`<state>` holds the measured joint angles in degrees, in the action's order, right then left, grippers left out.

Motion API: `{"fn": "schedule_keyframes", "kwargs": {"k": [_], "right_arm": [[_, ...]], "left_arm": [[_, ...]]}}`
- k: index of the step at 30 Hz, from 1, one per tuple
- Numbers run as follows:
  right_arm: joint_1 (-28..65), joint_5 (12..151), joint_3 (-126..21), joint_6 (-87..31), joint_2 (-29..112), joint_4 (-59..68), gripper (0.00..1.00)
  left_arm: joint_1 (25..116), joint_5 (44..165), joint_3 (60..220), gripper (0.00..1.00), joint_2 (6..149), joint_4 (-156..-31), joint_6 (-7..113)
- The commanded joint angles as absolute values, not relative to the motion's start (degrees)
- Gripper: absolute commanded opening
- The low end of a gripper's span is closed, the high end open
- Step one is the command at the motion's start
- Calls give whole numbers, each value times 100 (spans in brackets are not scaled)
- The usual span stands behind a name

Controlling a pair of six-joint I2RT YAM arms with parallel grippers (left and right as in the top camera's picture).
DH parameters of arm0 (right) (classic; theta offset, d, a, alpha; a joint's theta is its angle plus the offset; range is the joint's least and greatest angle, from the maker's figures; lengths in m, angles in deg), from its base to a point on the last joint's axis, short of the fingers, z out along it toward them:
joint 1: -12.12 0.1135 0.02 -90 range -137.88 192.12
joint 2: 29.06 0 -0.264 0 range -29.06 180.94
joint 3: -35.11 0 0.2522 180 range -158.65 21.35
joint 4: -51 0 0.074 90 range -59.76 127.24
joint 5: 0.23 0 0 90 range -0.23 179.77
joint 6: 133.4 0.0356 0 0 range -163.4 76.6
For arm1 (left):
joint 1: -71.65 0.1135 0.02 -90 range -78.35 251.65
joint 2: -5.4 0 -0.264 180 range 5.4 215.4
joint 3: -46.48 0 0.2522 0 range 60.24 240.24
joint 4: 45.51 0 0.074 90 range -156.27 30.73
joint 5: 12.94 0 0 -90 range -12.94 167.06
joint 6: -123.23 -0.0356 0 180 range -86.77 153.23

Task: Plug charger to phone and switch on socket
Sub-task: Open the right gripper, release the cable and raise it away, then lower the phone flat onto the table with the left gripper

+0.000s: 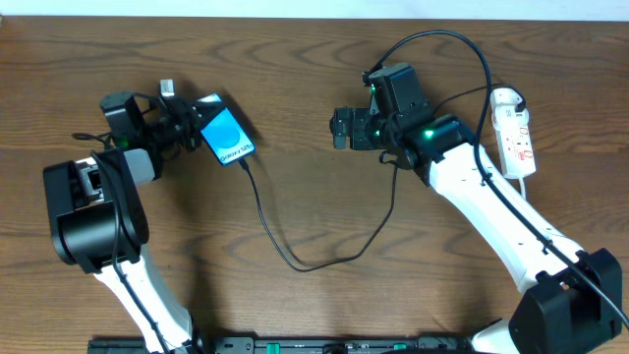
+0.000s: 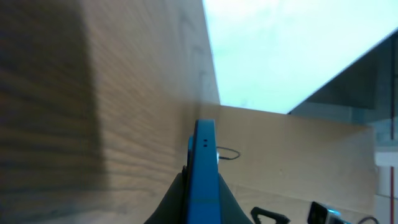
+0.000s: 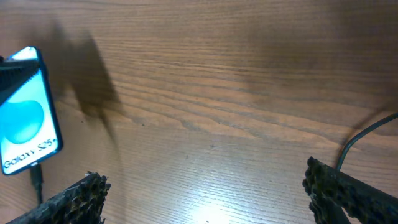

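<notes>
I will lower the phone with my left gripper onto the bare tabletop below it and release, because the charger's tip already sits at the phone's lower end.
The phone, blue screen with "Galaxy S25+", is held tilted at the left by my left gripper, which is shut on its front and back. In the left wrist view the phone shows edge-on between the fingers. The charger, a thin black cable, runs from the phone's lower end in a loop across the table toward the right arm; its tip sits at the phone. My right gripper is open and empty over bare wood. The white socket lies at the far right.
The right arm's thick black cable arcs over the back of the table. The socket's white cord runs forward under the right arm. The table's far edge shows in the left wrist view.
</notes>
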<state>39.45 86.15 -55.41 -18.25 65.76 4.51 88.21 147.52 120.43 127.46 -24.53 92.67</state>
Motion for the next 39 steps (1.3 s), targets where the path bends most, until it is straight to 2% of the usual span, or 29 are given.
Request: {"fn": "schedule_keyframes", "kwargs": {"k": [1,7,19,35,36,39], "right_arm": [[3899,8685,-5584,-1886,6476,442,99],[3917,8683,-5584,-1930,6476,442,99],[3921,8661,-5584,-1930,6476,444,99],[3921,8663,-5584,-1930,6476,449,99],[3921,8663,-5584,-1930,6476,449,99],[3921,8663,-5584,-1930,6476,447,99]], "left_arm": [[8830,14559,12045,7,12735,-2886,8491],[8830,13956,12045,7,12735,-4047,7706],[8828,13117,12045,8,12735,-5105,7105],[8828,12533,12047,7,12735,-5800,6812],[8828,12535,12047,10,12735,-5804,6812],[8828,12492,12047,31,12735,-5872,6812]]}}
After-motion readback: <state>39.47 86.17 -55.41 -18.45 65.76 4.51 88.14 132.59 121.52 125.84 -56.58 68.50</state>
